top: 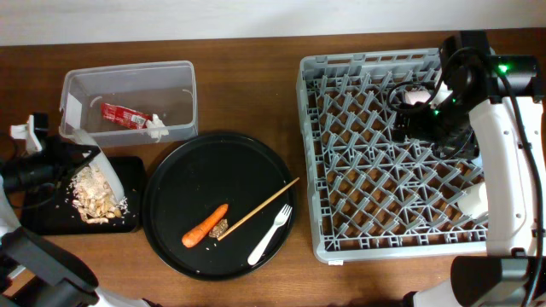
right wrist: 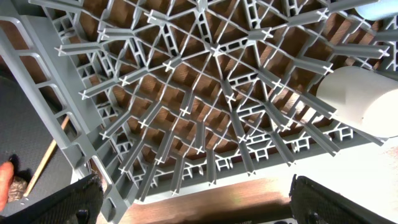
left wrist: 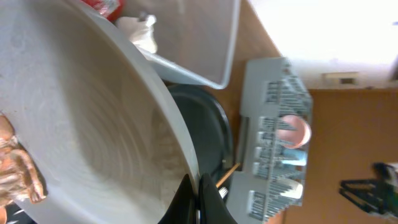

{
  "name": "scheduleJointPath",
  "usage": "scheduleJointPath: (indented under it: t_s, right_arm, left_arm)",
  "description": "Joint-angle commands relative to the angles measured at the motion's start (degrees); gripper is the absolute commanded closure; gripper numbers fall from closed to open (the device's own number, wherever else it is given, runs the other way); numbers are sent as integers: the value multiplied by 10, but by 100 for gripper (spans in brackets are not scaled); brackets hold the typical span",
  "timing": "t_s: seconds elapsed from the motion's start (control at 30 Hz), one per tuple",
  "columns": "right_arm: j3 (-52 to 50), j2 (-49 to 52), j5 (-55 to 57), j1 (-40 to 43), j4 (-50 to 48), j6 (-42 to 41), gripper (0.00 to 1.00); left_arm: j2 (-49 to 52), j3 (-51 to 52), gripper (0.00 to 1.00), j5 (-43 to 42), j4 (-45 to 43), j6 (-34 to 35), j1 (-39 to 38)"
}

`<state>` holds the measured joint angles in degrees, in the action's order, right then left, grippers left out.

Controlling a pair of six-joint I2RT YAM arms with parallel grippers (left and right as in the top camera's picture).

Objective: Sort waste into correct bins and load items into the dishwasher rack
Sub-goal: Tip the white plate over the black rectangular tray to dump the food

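Note:
I will next carry the pale plate [left wrist: 81, 118] to the right in the overhead view with my left gripper, levelling it to release it mostly onto the round black tray's bare part [left wrist: 198, 119], with its edge over the tip of the carrot.
My left gripper [left wrist: 198, 198] is shut on the rim of the pale plate [left wrist: 81, 118] and holds it tilted over the flat black tray [top: 128, 175]. Pale crumbs [top: 95, 194] lie on that tray. The clear tub [top: 128, 81] holds the red wrapper [top: 122, 115] and white paper [top: 158, 124]. The carrot [top: 205, 225], brown scraps [top: 219, 228], wooden stick [top: 258, 208] and white fork [top: 270, 234] lie on the round black tray [top: 217, 166]. My right gripper [right wrist: 205, 205] is open and empty above the grey rack [top: 341, 162]. A white cup [right wrist: 367, 99] and a pinkish bowl [left wrist: 292, 130] sit in the rack.
The round black tray stands between the two bins and the rack. The tub's wall [left wrist: 205, 43] is close behind the plate. Bare wooden table [top: 256, 77] shows behind the round tray. The right arm [top: 503, 170] runs along the rack's right side.

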<state>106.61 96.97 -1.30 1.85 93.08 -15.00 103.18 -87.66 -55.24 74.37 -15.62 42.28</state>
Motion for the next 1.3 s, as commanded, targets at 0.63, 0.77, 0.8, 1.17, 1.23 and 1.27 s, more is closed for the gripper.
scheduleJointPath:
  t_s: [0.63, 0.77, 0.8, 1.17, 1.23, 1.27]
  right_arm:
    - [-3, 1, 9, 2, 2, -5, 1]
    - [-3, 1, 9, 2, 2, -5, 1]
    - [-3, 1, 9, 2, 2, -5, 1]
    - [-3, 1, 10, 2, 2, -5, 1]
    - [-3, 1, 9, 2, 2, -5, 1]
    - [-3, 1, 9, 2, 2, -5, 1]
  left_arm:
    - [-14, -10, 100, -126, 23, -63, 44]
    - [-14, -10, 100, -83, 29, -37, 50]
    - [-15, -10, 100, -101, 30, -59, 50]
    - [-22, -10, 100, -77, 44, -51, 44]
    - [-33, -10, 100, -75, 48, -51, 27]
    - [-46, -10, 100, -61, 50, -51, 8]
